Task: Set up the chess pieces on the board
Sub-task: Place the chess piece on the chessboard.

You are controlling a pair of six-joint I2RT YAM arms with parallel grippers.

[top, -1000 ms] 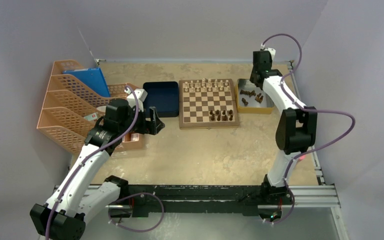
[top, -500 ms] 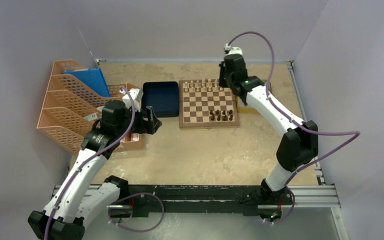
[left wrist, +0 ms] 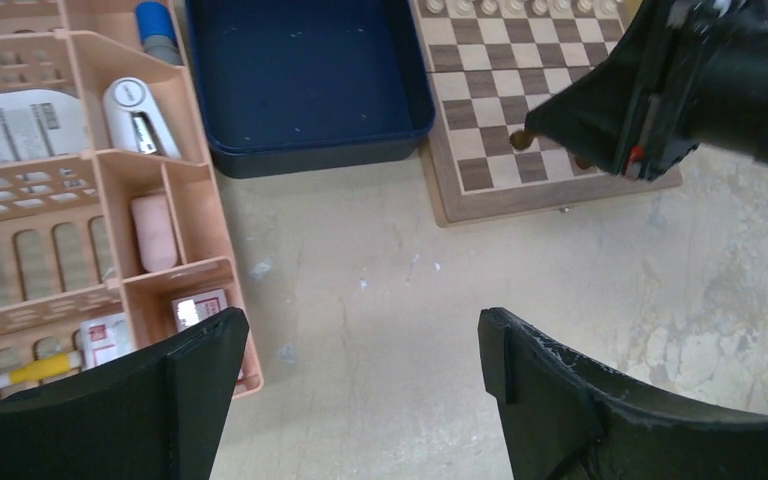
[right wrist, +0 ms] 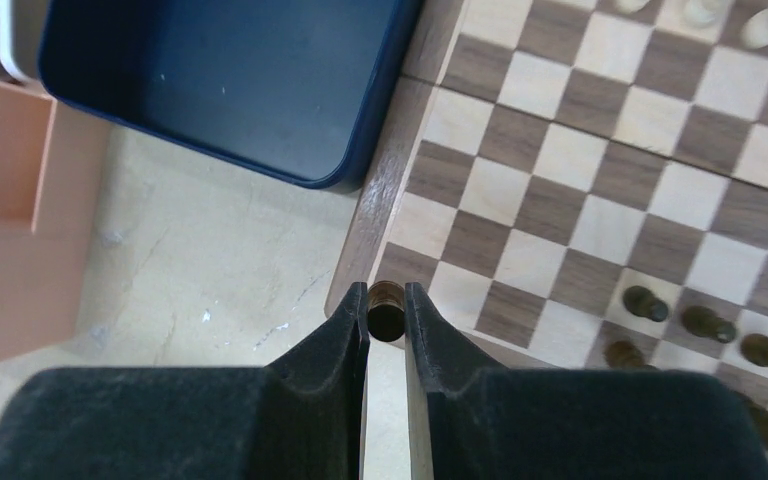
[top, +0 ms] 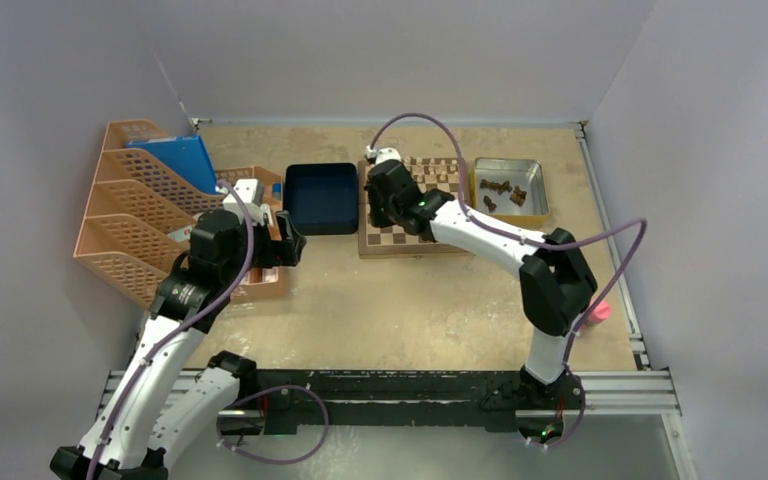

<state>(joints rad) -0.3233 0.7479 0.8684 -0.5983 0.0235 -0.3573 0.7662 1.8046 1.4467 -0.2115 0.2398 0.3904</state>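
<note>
The right gripper is above the board's empty near corner square (top: 372, 240) on the blue tray's side, so it will next go down and let go of the dark chess piece there.
The board (top: 412, 246) lies at the table's middle back; it also shows in the right wrist view (right wrist: 610, 200) and the left wrist view (left wrist: 442, 190). My right gripper (top: 380, 220) is shut on a dark chess piece (right wrist: 387, 308), held above the board's near-left corner; the piece also shows in the left wrist view (left wrist: 522, 140). Several dark pieces (right wrist: 705, 322) stand near the board's near edge. Light pieces (top: 430, 163) line the far edge. More dark pieces (top: 500, 187) lie in the silver tray (top: 508, 162). My left gripper (left wrist: 360, 335) is open and empty over bare table, left of the board.
A dark blue tray (top: 322, 197) sits against the board's left side. Peach file racks and an organiser (top: 140, 215) with small items stand at the left. A pink object (top: 600, 312) lies near the right edge.
My right arm swung left from the silver tray, across the board, to its near-left corner. My left arm drew back a little to the left.
</note>
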